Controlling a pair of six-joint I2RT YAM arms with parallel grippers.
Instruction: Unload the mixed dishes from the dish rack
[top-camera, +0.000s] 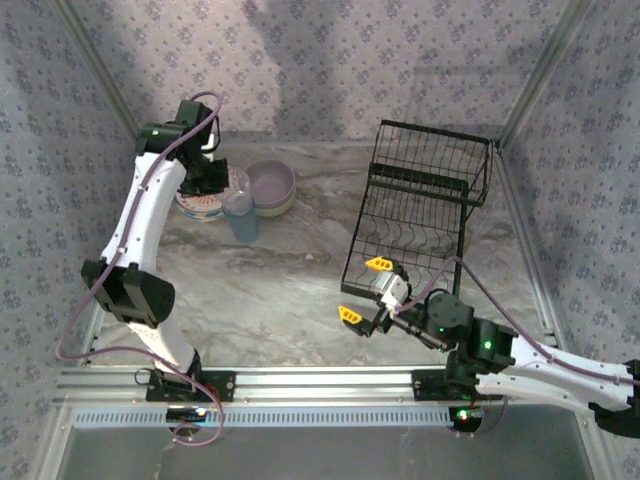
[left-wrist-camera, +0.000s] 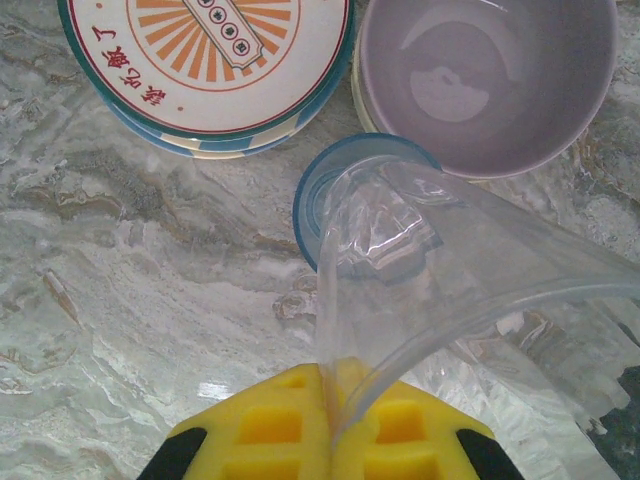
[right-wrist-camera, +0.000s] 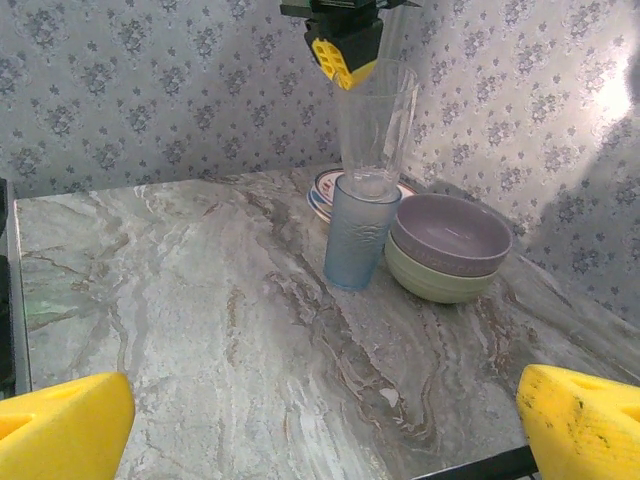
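My left gripper holds the clear cup and needs to lower it next into the translucent blue cup before it lets go of the clear cup's rim. Only the clear cup's base is inside so far.
My left gripper is shut on the rim of a clear plastic cup. The clear cup's base sits inside the translucent blue cup, which stands upright on the table. Just right of it, the lavender bowl is nested in the pale green bowl. Behind the cups lies a stack of plates, topped by the cream plate with the orange pattern. The black wire dish rack stands at the right, and I see no dishes in it. My right gripper hovers open at the rack's near left corner, holding nothing.
Patterned walls close in the marble table at the back and sides. A metal rail runs along the near edge between the arm bases. Bare tabletop lies between the dishes and the rack.
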